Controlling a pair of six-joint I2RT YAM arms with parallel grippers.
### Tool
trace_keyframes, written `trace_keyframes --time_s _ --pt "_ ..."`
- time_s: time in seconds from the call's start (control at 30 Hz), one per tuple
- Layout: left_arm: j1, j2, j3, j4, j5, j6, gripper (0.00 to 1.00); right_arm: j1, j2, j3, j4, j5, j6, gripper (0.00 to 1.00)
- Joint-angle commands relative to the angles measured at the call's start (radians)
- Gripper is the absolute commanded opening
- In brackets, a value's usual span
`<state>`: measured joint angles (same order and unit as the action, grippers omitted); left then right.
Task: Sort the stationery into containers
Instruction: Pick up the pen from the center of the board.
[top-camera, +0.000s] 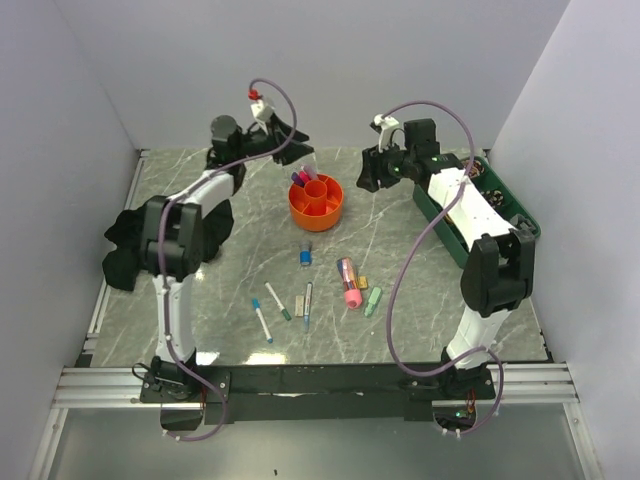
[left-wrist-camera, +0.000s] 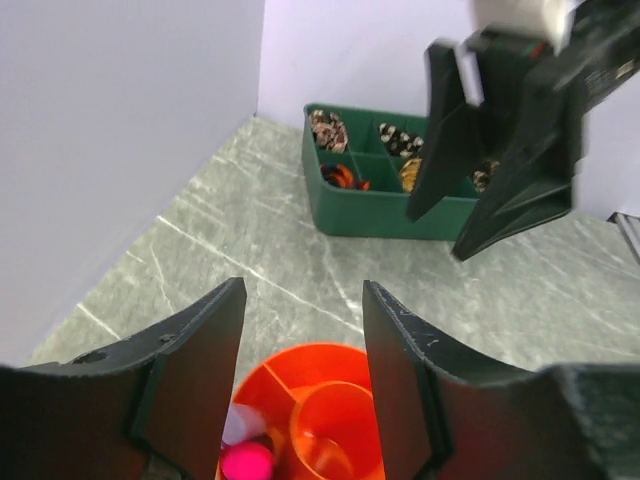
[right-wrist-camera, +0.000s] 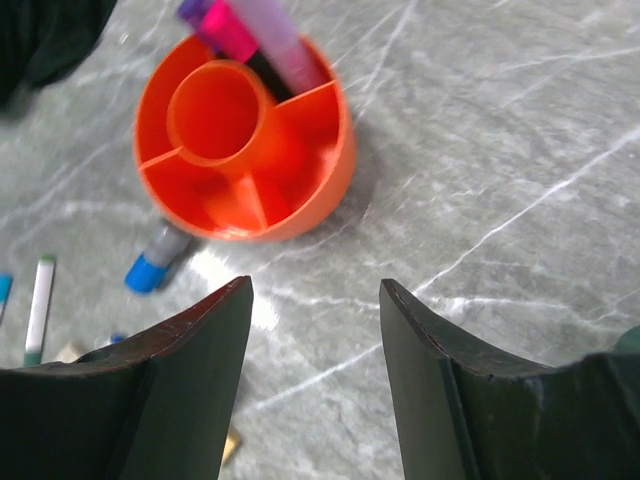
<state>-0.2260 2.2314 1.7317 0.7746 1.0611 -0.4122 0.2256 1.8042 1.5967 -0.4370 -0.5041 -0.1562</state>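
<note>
My right gripper moves back and down, left in the top view, onto the blue end of the white pen (top-camera: 262, 320) next, since the pen is still outside the holder.
The orange holder (top-camera: 316, 202) stands at the back middle with pink and purple markers (top-camera: 303, 177) in one ring compartment. Several pens, markers and erasers lie in front of it, among them a blue-capped marker (top-camera: 305, 253), a pink marker (top-camera: 348, 282), a green highlighter (top-camera: 373, 300) and a teal pen (top-camera: 262, 320). My left gripper (top-camera: 292, 140) is open and empty, raised behind the holder (left-wrist-camera: 330, 420). My right gripper (top-camera: 370, 172) is open and empty, raised to the right of the holder (right-wrist-camera: 310, 200). The blue-capped marker (right-wrist-camera: 155, 262) lies beside the holder.
A dark green compartment tray (top-camera: 515, 205) sits along the right wall, partly under the right arm, and also shows in the left wrist view (left-wrist-camera: 370, 205). A black cloth bundle (top-camera: 125, 245) lies at the left edge. Walls close in the back and sides.
</note>
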Motion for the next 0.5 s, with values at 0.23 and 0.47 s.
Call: trace_keyframes --time_s 0.23,0.47 --pt "0.209 -0.749 -0.414 -0.850 -0.048 0.455 0.75 0.208 -0.195 -0.076 -0.111 0.044 -0.076 0.66" --pt "0.223 -1.110 -0.711 -1.256 -0.463 0.522 1.00 0.530 -0.238 -0.190 -0.118 0.205 -0.010 0.69"
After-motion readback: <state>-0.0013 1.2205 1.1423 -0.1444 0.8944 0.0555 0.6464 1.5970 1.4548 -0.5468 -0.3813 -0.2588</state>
